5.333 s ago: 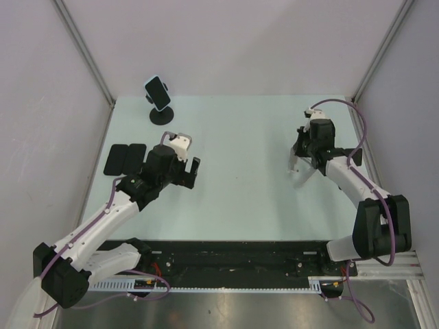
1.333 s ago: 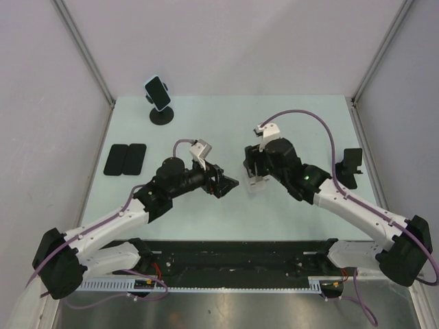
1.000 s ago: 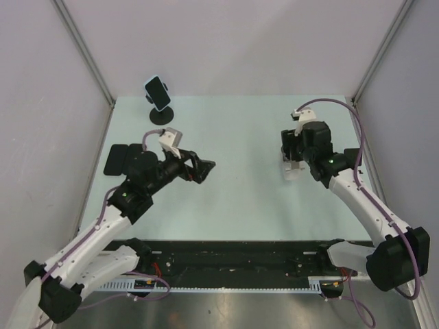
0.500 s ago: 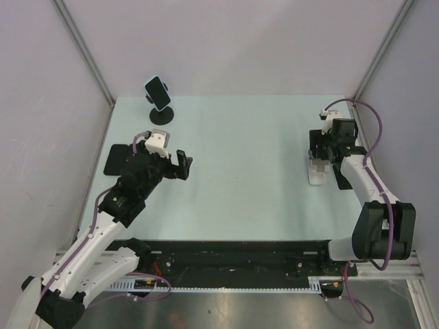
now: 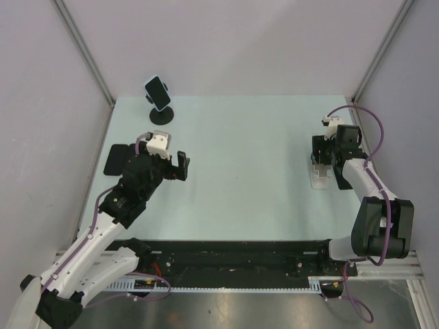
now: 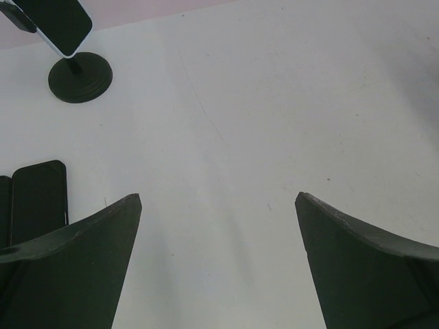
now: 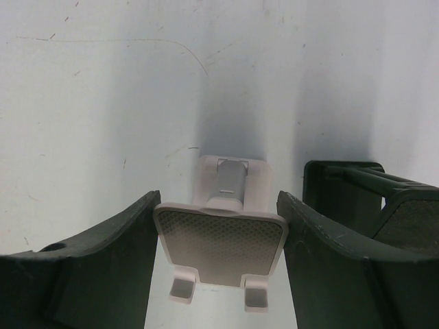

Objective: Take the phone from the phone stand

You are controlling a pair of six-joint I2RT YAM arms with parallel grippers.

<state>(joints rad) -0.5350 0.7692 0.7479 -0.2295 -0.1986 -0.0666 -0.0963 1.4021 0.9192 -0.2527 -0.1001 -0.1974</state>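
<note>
The robot's right gripper should next move the white phone stand to the right, up against the black holder, before it spreads its fingers to release it, because there is still a gap between the stand and the holder.
The phone (image 5: 158, 92) has a dark screen and pale rim and sits tilted on a black round-based phone stand (image 5: 162, 116) at the table's far left corner. The left wrist view shows the phone (image 6: 55, 24) and its stand (image 6: 80, 79) at the upper left. My left gripper (image 5: 177, 166) hovers open and empty well short of them, its fingers (image 6: 89, 260) wide apart. My right gripper (image 5: 322, 163) is at the right side, shut on an empty white phone stand (image 7: 219, 240) that rests on the table.
Two dark phones (image 5: 125, 159) lie flat side by side near the left edge, just left of my left gripper. A black holder (image 7: 343, 192) stands right beside the white stand. Grey walls close in the table on three sides.
My right arm has carried the white stand rightward to the table's right side. My left arm has drawn back to the left, its gripper still open.
</note>
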